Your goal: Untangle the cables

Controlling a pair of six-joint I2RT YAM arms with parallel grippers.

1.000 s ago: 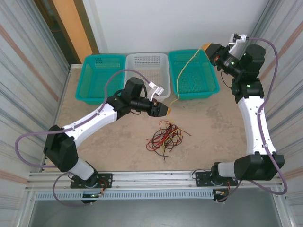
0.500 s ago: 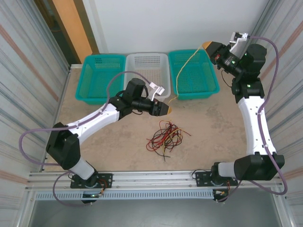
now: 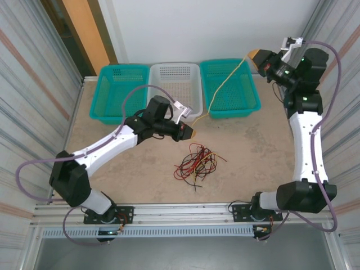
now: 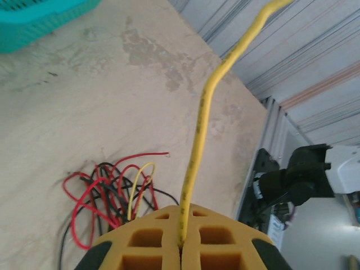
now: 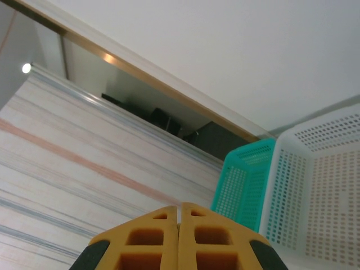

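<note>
Next, my left gripper swings outward past the white basket and releases the yellow cable over the teal basket (image 3: 119,91) outward of my gripper, since the cable is untangled.
A tangle of red, black and yellow cables (image 3: 197,162) lies on the table in front of the arms. One yellow cable (image 3: 220,89) stretches free of it, running from my left gripper (image 3: 193,134) up over the right teal basket to my right gripper (image 3: 254,54). In the left wrist view the left gripper (image 4: 181,247) is shut on the lower end of this yellow cable (image 4: 197,140), with the tangle (image 4: 112,191) below and to the left. In the right wrist view the right gripper (image 5: 178,216) is shut, held high; the top view shows the cable's upper end at its tips.
Three baskets stand in a row at the back: a teal basket (image 3: 117,93), a white basket (image 3: 175,84) and another teal basket (image 3: 229,87). Corrugated walls close in both sides. The right arm's base (image 4: 298,180) stands past the tangle.
My left gripper has shut on the lower end of the yellow cable. The right gripper has shifted a little right with the upper end, and the cable hangs straighter.
</note>
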